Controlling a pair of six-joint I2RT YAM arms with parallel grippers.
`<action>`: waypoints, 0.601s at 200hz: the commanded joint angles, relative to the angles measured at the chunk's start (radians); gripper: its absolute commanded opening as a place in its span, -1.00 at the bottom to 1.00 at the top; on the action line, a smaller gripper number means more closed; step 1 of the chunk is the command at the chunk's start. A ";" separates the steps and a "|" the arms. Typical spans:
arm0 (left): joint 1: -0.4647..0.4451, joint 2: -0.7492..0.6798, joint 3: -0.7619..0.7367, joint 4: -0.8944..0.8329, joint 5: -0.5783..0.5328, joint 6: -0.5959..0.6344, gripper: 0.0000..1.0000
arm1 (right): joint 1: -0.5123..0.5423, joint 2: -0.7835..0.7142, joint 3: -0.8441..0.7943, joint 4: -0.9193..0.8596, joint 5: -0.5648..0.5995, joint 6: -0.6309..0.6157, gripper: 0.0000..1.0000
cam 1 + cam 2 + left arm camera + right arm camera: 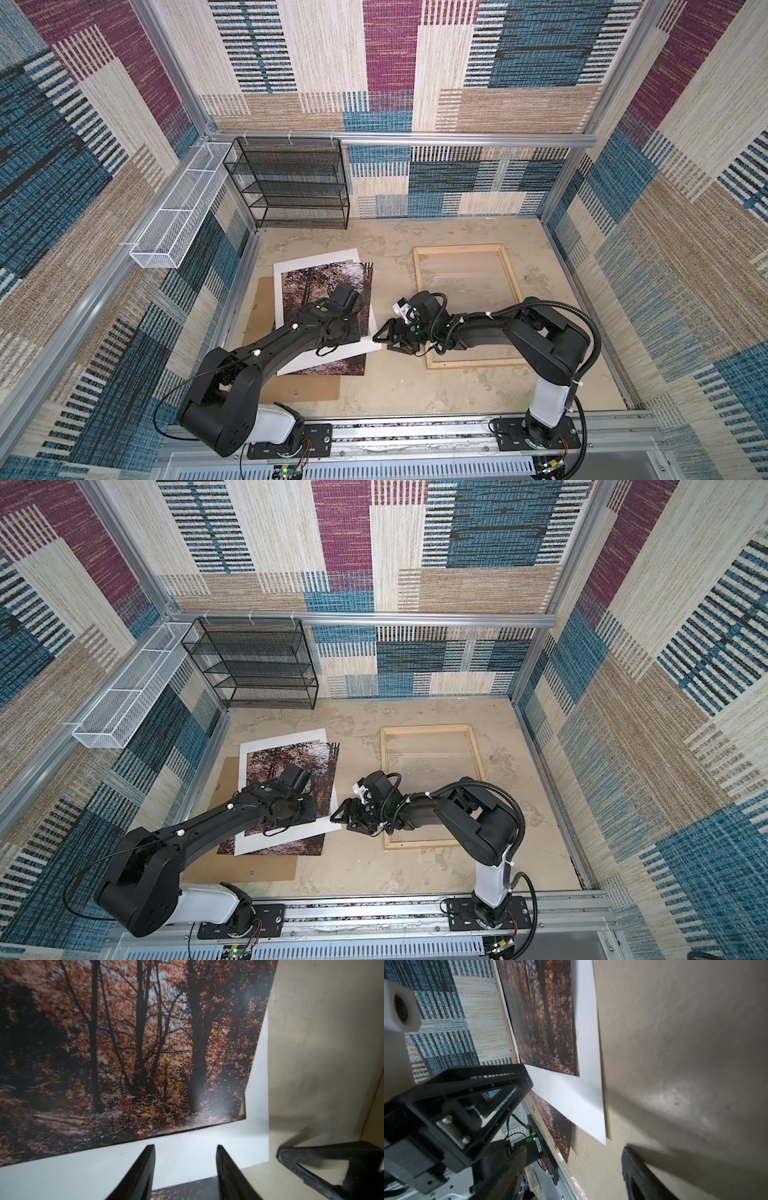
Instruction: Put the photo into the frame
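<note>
My right gripper slides its open fingers low toward my left gripper and around the mat's bare near corner next. That corner lies just beyond the fingers.
The photo (322, 286), an autumn forest print, lies left of centre, threaded through the window of a white mat (316, 259). Its far right part lies over the mat and its near end (332, 366) under it. My left gripper (186, 1147) hovers open over the mat's near strip (83, 1167), close to the photo (145, 1043), with nothing between the fingers. My right gripper (379, 337) stands open just off the mat's near right corner, empty, low over the table (574, 1151). The pale wooden frame (465, 249) with its clear pane lies flat on the right, its near left part crossed by my right arm.
A brown backing board (299, 390) lies under the mat and photo, sticking out on the left and near sides. A black mesh shelf (291, 183) stands at the back left. A white mesh basket (178, 212) hangs on the left wall. Patterned walls close in three sides.
</note>
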 commanded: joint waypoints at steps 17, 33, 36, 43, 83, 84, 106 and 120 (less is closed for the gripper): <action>0.017 0.011 -0.035 -0.003 -0.056 -0.012 0.02 | 0.009 0.045 0.028 0.010 0.033 0.050 0.48; 0.022 0.029 -0.045 0.014 -0.042 -0.012 0.01 | 0.010 0.059 0.033 0.016 0.029 0.055 0.47; 0.022 0.033 -0.046 0.016 -0.041 -0.012 0.01 | 0.010 0.060 0.033 0.019 0.028 0.056 0.47; 0.023 0.043 -0.047 0.020 -0.037 -0.011 0.01 | 0.010 0.063 0.033 0.022 0.025 0.057 0.47; 0.025 0.091 -0.051 0.048 -0.002 -0.006 -0.02 | 0.010 0.069 0.016 0.091 0.002 0.065 0.46; 0.025 0.092 -0.052 0.049 0.000 -0.006 -0.02 | 0.010 0.069 0.015 0.096 0.000 0.065 0.46; 0.025 0.105 -0.054 0.059 0.017 -0.004 -0.04 | 0.010 0.077 -0.003 0.159 -0.021 0.082 0.43; 0.025 0.107 -0.050 0.057 0.019 0.000 -0.06 | 0.010 0.077 -0.007 0.179 -0.026 0.081 0.41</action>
